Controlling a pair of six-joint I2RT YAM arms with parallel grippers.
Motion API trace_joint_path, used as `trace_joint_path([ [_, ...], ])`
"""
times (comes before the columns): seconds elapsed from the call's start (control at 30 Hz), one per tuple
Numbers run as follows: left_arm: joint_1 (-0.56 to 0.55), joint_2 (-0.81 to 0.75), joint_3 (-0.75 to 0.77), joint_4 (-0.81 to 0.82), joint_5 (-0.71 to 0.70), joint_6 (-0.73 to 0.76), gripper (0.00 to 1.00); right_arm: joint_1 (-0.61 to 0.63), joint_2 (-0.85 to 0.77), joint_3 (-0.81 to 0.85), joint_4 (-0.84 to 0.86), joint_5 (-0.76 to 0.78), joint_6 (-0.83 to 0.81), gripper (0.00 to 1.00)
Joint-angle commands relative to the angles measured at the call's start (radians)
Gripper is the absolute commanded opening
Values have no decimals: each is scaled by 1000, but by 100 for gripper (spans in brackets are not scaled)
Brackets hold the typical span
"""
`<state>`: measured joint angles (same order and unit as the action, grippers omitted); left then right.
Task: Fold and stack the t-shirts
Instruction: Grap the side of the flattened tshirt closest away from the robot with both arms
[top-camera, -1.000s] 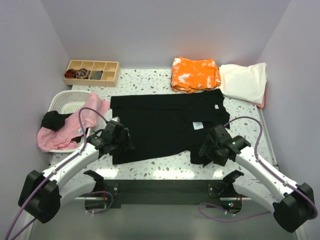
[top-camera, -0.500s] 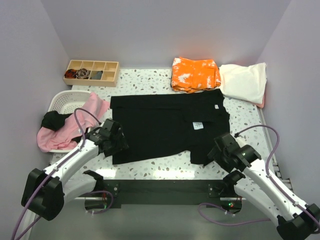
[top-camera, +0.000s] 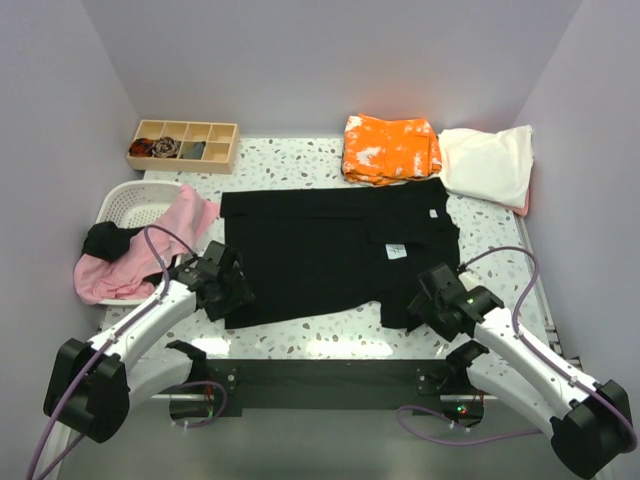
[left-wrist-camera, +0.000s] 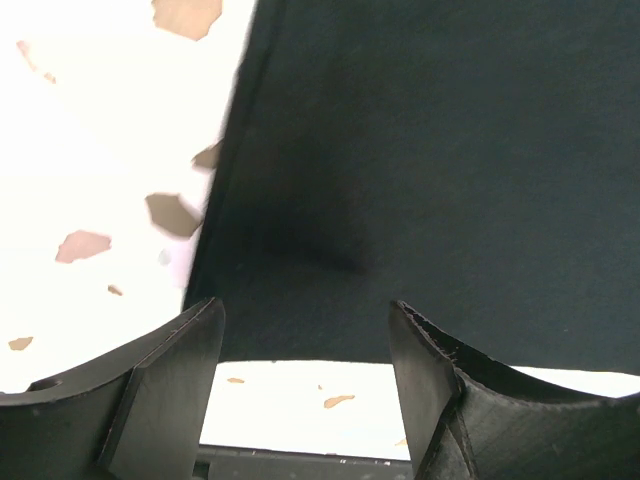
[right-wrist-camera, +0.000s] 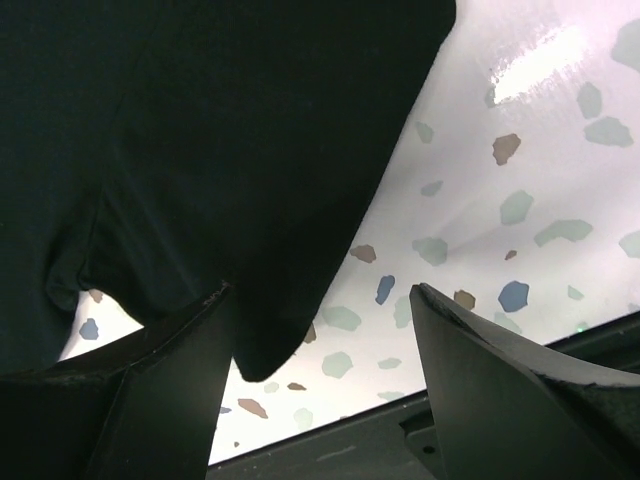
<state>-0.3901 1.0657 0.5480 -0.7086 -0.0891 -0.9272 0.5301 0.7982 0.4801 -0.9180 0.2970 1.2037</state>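
Observation:
Next, my left gripper moves down and slightly back onto the shirt's near corner by the basket, since its open fingers are above the flat cloth.
The large black t-shirt (top-camera: 330, 250) lies spread on the table's middle, its small white label (top-camera: 396, 251) showing. My left gripper (top-camera: 232, 296) is open at the shirt's near left corner; the left wrist view shows the black cloth (left-wrist-camera: 420, 170) just beyond the open fingers (left-wrist-camera: 165, 385). My right gripper (top-camera: 422, 300) is open at the shirt's near right corner; in the right wrist view a rounded black flap (right-wrist-camera: 250, 200) hangs between the fingers (right-wrist-camera: 480, 350). The orange blotched shirt (top-camera: 390, 148) and the cream shirt (top-camera: 490, 163) lie folded at the back right. The pink shirt (top-camera: 150, 255) drapes over the basket.
A white slotted basket (top-camera: 128, 203) stands at the left with black cloth inside. A wooden compartment tray (top-camera: 185, 145) sits at the back left. The speckled table (top-camera: 300, 160) ends at a dark front rail (top-camera: 320, 385).
My left gripper has pulled back slightly toward the shirt's left corner. My right gripper swung out to the right and has come back toward the shirt's near right corner.

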Motion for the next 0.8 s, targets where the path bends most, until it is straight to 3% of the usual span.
trace_joint_path([
  [0.0,8,-58,-43,-72,-4,-100,71,-5,-2,-32,67,27,-16,73],
  [0.27,8,-173,-39,-135,-55,-174,71,-19,-43,-41,61,37,-27,73],
  [0.5,8,-61,-123,-35,2,-180,70,-25,-57,-35,45,51,-35,73],
  [0.7,8,-59,-151,12,19,-179,61,-32,-63,-51,67,48,-26,73],
  [0.77,8,-62,-152,21,20,-173,51,-36,-59,-58,74,54,-23,71],
])
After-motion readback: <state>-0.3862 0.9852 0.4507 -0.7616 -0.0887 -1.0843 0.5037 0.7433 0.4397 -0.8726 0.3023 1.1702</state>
